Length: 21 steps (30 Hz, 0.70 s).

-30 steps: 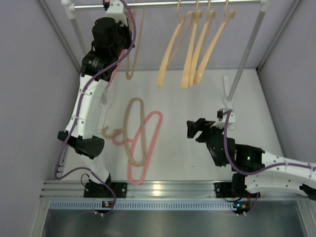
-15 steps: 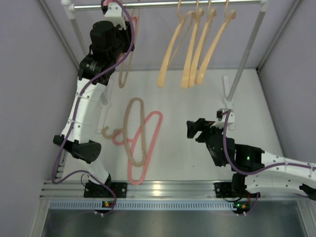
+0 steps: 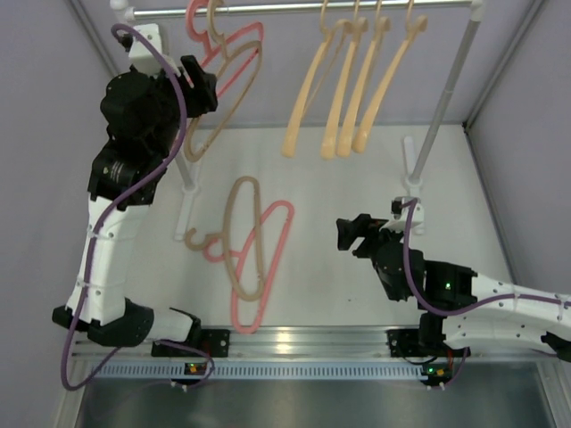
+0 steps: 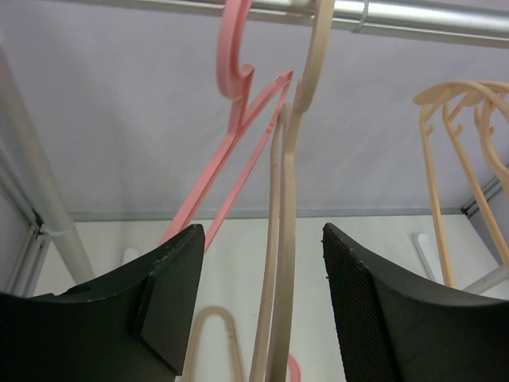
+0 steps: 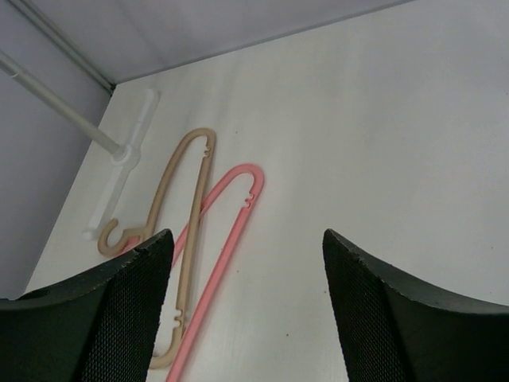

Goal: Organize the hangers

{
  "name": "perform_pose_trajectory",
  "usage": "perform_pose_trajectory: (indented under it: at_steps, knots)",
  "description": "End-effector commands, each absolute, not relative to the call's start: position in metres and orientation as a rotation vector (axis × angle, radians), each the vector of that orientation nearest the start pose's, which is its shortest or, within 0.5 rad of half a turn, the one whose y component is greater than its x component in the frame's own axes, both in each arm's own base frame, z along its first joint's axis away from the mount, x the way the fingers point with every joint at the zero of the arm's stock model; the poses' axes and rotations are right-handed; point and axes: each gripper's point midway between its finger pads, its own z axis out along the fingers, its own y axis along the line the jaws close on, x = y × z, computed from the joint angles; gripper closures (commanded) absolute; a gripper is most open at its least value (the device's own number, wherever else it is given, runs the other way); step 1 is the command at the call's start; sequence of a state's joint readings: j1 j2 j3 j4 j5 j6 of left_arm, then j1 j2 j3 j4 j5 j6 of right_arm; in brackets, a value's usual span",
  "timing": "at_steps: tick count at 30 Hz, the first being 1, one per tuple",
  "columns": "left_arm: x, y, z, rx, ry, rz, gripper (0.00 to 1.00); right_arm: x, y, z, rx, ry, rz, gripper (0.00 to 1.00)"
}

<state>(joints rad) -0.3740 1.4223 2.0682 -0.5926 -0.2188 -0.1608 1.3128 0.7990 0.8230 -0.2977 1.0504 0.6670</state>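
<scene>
The beige hanger tops the pink one, so my right gripper goes left in the top view and down onto the beige hanger's near arm (image 3: 229, 262) next.
A pink hanger (image 3: 234, 55) and a beige hanger (image 3: 223, 105) hang by their hooks at the left end of the rail (image 3: 294, 7). Several peach hangers (image 3: 343, 98) hang further right. My left gripper (image 3: 207, 87) is open just left of the beige one. In the left wrist view the beige hanger (image 4: 282, 263) runs between the jaws of the left gripper (image 4: 261, 239) without touching either, and the pink hanger (image 4: 231, 151) hangs to its left. A beige hanger (image 3: 243, 234) and a pink hanger (image 3: 268, 259) lie crossed on the table. My right gripper (image 3: 343, 234) stands open and empty to their right.
White posts hold the grey rail, with feet on the table at the left (image 3: 187, 183) and right (image 3: 410, 178). Pale walls close in both sides and the back. The right wrist view shows the left post foot (image 5: 119, 167) beyond the two hangers lying on the table.
My left gripper has opened and let go of the beige hanger, which now hangs on the rail beside the pink one. The left arm has drawn back to the left. The right arm has not moved.
</scene>
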Motion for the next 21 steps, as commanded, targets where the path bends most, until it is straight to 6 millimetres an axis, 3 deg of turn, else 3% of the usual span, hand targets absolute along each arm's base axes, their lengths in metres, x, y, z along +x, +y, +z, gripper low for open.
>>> perform_pose_trajectory:
  at_steps: [1,2,4,5,9,15,20,21]
  knots:
    - [0.347,-0.092,0.550,-0.121,1.470,-0.270,0.34,0.198,0.210,0.289,0.184,1.712,0.545,0.27]
    - [0.330,-0.081,0.558,-0.153,1.437,-0.268,0.34,0.198,0.212,0.287,0.178,1.718,0.547,0.27]
    - [0.320,-0.074,0.552,-0.169,1.441,-0.255,0.34,0.197,0.215,0.284,0.168,1.727,0.552,0.27]
    - [0.304,-0.064,0.559,-0.204,1.411,-0.261,0.33,0.197,0.220,0.280,0.153,1.738,0.547,0.27]
    - [0.277,-0.045,0.545,-0.310,1.395,-0.279,0.31,0.198,0.241,0.272,0.087,1.778,0.533,0.27]
    - [0.252,-0.021,0.488,-0.455,1.446,-0.251,0.32,0.195,0.301,0.248,-0.078,1.889,0.540,0.28]
    - [0.231,-0.014,0.471,-0.465,1.452,-0.261,0.31,0.194,0.361,0.211,-0.219,1.952,0.564,0.30]
    - [0.229,-0.014,0.468,-0.463,1.464,-0.263,0.31,0.192,0.375,0.212,-0.246,1.955,0.602,0.30]
